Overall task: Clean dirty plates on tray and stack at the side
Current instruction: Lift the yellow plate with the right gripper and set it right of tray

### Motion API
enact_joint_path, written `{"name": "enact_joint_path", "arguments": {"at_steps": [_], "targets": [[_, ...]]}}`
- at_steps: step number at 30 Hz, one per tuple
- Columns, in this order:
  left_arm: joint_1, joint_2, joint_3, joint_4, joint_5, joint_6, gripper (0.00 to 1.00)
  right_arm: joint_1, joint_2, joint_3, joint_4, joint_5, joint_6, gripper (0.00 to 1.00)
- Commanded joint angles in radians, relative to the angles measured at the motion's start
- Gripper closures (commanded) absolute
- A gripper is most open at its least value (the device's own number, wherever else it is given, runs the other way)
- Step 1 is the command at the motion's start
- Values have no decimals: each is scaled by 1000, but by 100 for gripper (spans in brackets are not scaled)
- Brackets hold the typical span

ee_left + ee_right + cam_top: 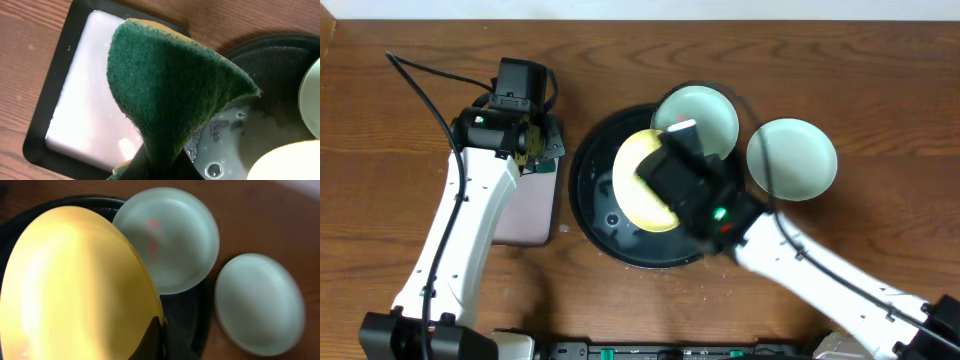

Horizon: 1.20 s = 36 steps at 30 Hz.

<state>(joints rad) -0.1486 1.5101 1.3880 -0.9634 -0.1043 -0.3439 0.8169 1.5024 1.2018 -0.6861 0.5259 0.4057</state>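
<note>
I will move my right gripper to the right in the overhead view next and then lower it over the mint plate atop the table (792, 160) (260, 304), because that plate is free of smears and lies beside the tray.
The round black tray (592, 200) sits mid-table with wet patches inside. My right gripper (665, 185) is shut on the rim of the pale yellow plate (638, 180) and holds it tilted over the tray; the right wrist view shows it large (75, 285). One mint plate with a red smear (705, 112) (170, 237) rests on the tray's far right rim. The other mint plate (792, 158) (260, 302) lies on the table to the right of the tray. My left gripper (532, 140) is shut on a green scouring sponge (170, 85) above the rectangular tray.
A rectangular black-rimmed tray with a pale pink inside (525, 205) (90, 110) lies left of the round tray (280, 65). A cable runs above the table along my left arm. The table's front edge holds dark equipment.
</note>
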Motion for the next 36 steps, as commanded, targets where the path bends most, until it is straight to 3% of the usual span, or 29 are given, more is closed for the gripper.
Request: {"name": "enact_joint_path", "arguments": {"at_steps": [1, 7, 14, 18, 23, 36], "targets": [[3, 5, 3, 0, -12, -14, 92, -137, -65, 8, 10, -294, 50, 99], [3, 5, 3, 0, -12, -14, 93, -439, -127, 8, -49, -505, 50, 99], [3, 5, 3, 0, -12, -14, 93, -798, -112, 4, -192, -523, 28, 99], [3, 5, 3, 0, -12, -14, 92, -932, -84, -29, -195, -507, 0, 99], [3, 5, 3, 1, -12, -14, 93, -1008, -14, -81, -144, -455, -26, 99], [3, 5, 3, 3, -12, -14, 93, -1011, 189, -112, 18, -460, -59, 97]]}}
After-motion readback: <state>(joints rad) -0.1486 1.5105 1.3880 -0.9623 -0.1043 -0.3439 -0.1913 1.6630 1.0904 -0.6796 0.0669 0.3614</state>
